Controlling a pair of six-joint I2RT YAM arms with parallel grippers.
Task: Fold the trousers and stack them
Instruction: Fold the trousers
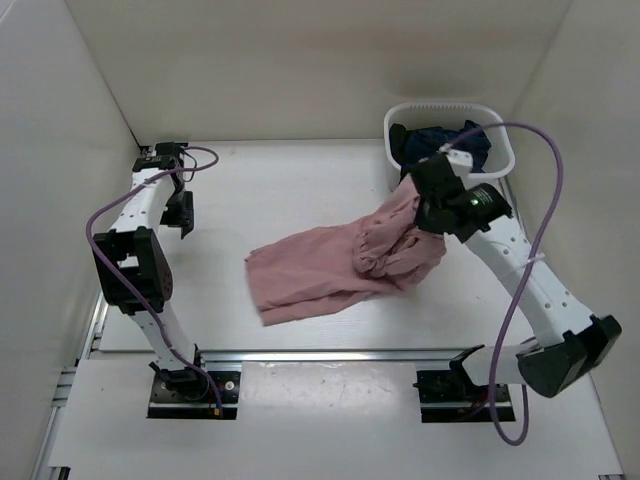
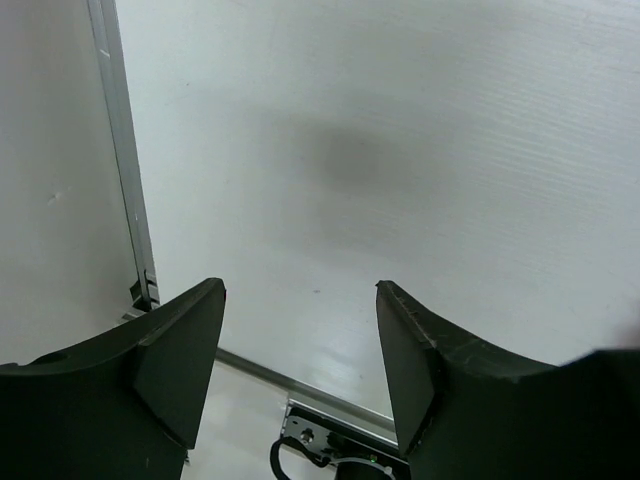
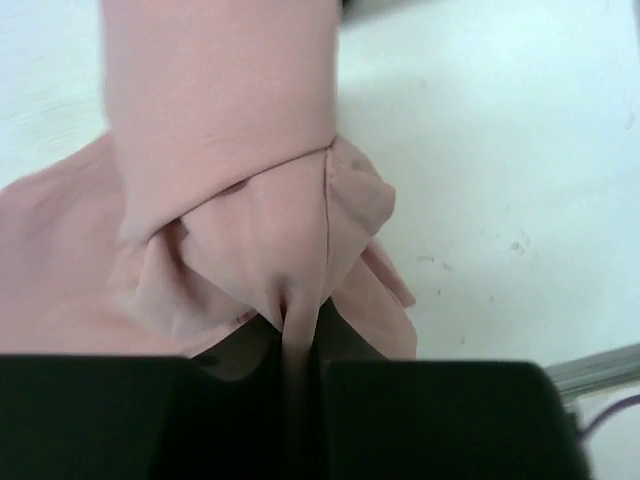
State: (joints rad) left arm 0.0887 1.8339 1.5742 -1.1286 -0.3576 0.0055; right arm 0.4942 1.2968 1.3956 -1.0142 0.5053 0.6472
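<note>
The trousers' flat end (image 1: 298, 272) lies spread out. So my right gripper's fold of the trousers should go left in the top view next, then back and down over that end.
The dusty-pink trousers (image 1: 320, 265) lie crumpled on the table's middle, one end lifted toward the right. My right gripper (image 1: 418, 212) is shut on a pinched fold of that raised end; in the right wrist view the pink fabric (image 3: 250, 200) bunches out from between the closed jaws (image 3: 298, 330). My left gripper (image 1: 183, 222) hangs open and empty at the far left, well away from the trousers. In the left wrist view its fingers (image 2: 175, 350) stand wide apart over bare table.
A white basket (image 1: 500, 150) at the back right holds a dark navy garment (image 1: 455, 140) and a black one (image 1: 408, 140). White walls close in the left, back and right. A metal rail (image 1: 330, 353) runs along the table's near edge.
</note>
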